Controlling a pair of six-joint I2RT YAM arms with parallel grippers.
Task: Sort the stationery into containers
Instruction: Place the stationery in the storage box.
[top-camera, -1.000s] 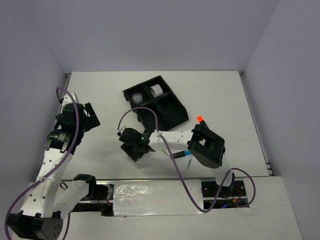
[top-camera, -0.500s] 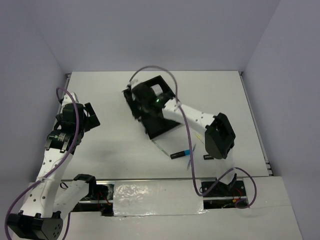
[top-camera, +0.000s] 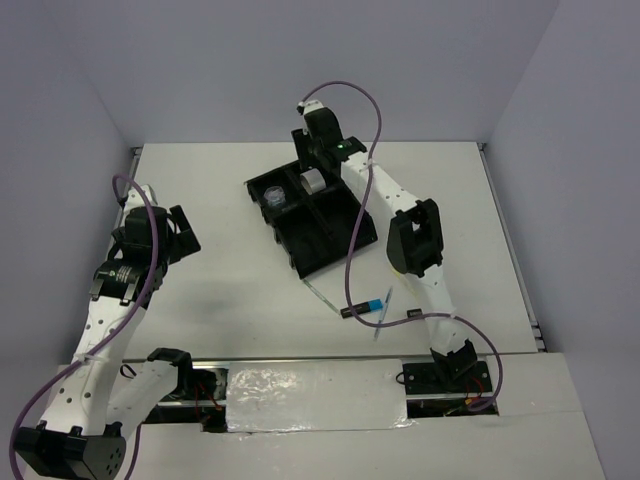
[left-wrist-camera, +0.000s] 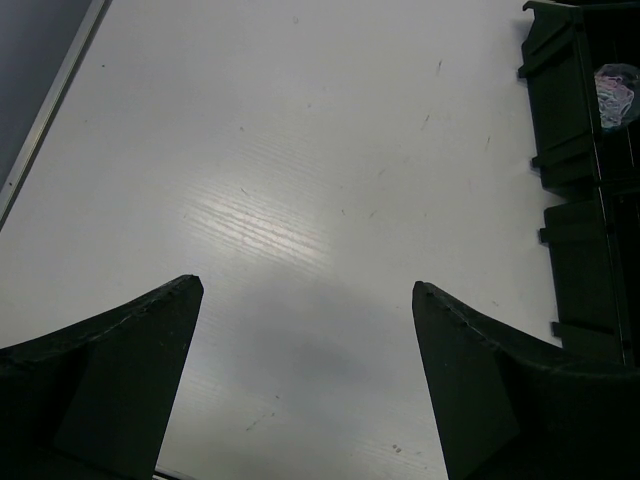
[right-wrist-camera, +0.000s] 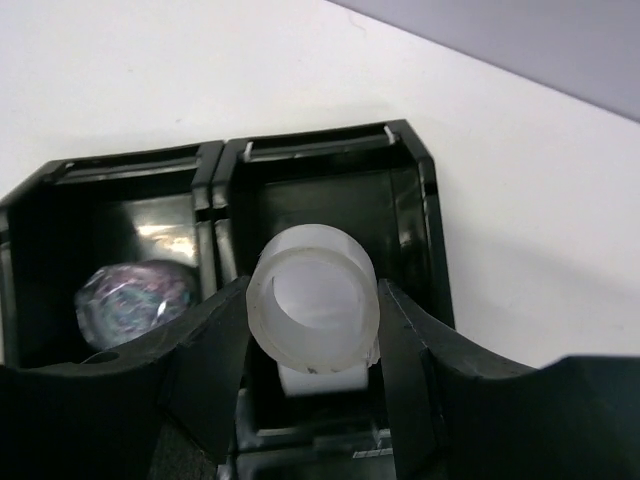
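Note:
I will lower my right gripper toward the far end of the whitish roll's section of the tray and let go of the clear tape roll there, because the whitish roll leaves that end bare.
The black four-compartment tray (top-camera: 335, 240) lies at the table's middle back. My right gripper (top-camera: 309, 168) reaches over its far right compartment and is shut on the clear tape roll (right-wrist-camera: 313, 310), held above that compartment. A whitish roll (right-wrist-camera: 322, 380) lies under it in the same compartment. A clear plastic bag of pink and white bits (top-camera: 275, 196) sits in the far left compartment (right-wrist-camera: 133, 300). A black marker with a blue cap (top-camera: 364, 308) and thin pens (top-camera: 383, 316) lie on the table in front of the tray. My left gripper (top-camera: 181, 236) is open and empty over bare table (left-wrist-camera: 305, 285).
The tray's edge (left-wrist-camera: 575, 150) shows at the right of the left wrist view. The right arm's elbow (top-camera: 413, 236) and purple cable (top-camera: 352, 240) hang over the tray's right side. The table's left edge (left-wrist-camera: 55, 110) is near the left gripper.
The right arm has swung from the table's near middle, over the tray, to the tray's far right compartment. The left arm has not moved.

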